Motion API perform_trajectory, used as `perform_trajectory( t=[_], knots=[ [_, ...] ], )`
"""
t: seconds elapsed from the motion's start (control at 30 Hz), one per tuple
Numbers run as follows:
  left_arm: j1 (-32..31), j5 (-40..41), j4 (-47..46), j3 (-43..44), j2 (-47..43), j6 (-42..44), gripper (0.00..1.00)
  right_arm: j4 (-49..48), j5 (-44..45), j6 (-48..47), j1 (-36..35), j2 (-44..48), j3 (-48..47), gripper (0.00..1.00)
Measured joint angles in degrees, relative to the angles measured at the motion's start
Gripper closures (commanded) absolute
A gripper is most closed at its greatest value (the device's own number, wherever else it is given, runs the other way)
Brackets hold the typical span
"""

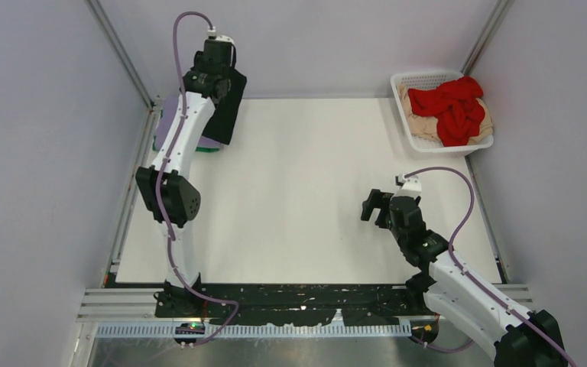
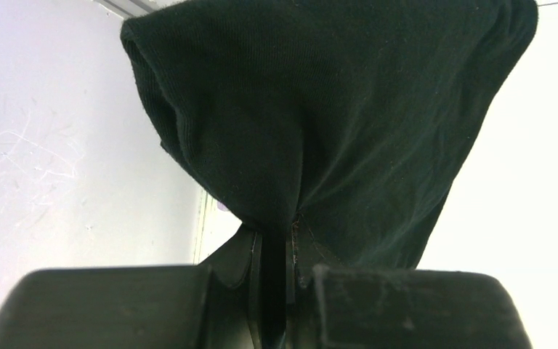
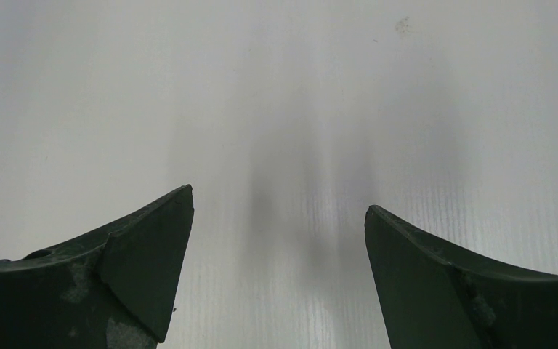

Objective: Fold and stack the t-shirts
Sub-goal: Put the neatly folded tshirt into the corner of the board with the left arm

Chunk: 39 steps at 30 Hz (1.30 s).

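The black t-shirt hangs past the lavender t-shirt's edge. My left gripper should next go down and to the left in the top view and let go over the lavender t-shirt (image 1: pixel 170 115).
My left gripper (image 1: pixel 223 82) is shut on a folded black t-shirt (image 1: pixel 228 111), which hangs from it above the table's far left corner. In the left wrist view the black t-shirt (image 2: pixel 320 109) fills the middle of the frame, pinched between the jaws. Under it lies a lavender t-shirt (image 1: pixel 170 115) on top of a green t-shirt (image 1: pixel 208 150), both partly hidden by the left arm. A red t-shirt (image 1: pixel 455 107) lies crumpled on a beige t-shirt (image 1: pixel 420 122) in the basket. My right gripper (image 1: pixel 373 206) is open and empty over bare table; it also shows in the right wrist view (image 3: pixel 279 211).
The white lattice basket (image 1: pixel 413 79) stands at the far right corner. The white table surface (image 1: pixel 306 183) spreads between the arms. Grey walls close in the left, back and right sides.
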<state>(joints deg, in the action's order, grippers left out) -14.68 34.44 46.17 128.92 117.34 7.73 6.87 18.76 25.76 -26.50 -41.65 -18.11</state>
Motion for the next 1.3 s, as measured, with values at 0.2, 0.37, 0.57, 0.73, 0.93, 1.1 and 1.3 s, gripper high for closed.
perform_trajectory(
  t=[0.2,0.37,0.57,0.73,0.93,1.1,1.3],
  knots=[
    [2.86,-1.57,-0.52,1.68,3.08,-0.17,1.00,0.37,1.29,0.00,0.00,0.00,-0.20,0.05],
    [5.84,-3.48,-2.64,2.16,7.17,0.57,1.00,1.44,3.06,0.00,0.04,-0.15,-0.83,0.05],
    [7.96,-3.67,-6.05,4.37,12.94,2.62,1.00,1.97,4.87,0.00,0.07,-2.71,-2.14,0.05],
    [9.22,-3.08,-8.28,4.42,14.45,4.00,1.00,3.45,5.55,-0.02,0.11,-5.97,-4.11,0.04],
    [11.32,-2.60,-11.23,4.42,15.91,5.03,1.00,6.01,6.38,-0.31,0.11,-6.49,-7.39,0.05],
    [13.62,-3.37,-13.03,4.33,18.18,5.81,1.00,8.74,9.01,-1.27,0.11,-6.49,-9.97,0.05],
    [15.15,-3.19,-14.97,4.11,20.50,6.71,0.27,10.10,11.87,-1.75,0.13,-7.23,-11.04,0.05]
  ],
)
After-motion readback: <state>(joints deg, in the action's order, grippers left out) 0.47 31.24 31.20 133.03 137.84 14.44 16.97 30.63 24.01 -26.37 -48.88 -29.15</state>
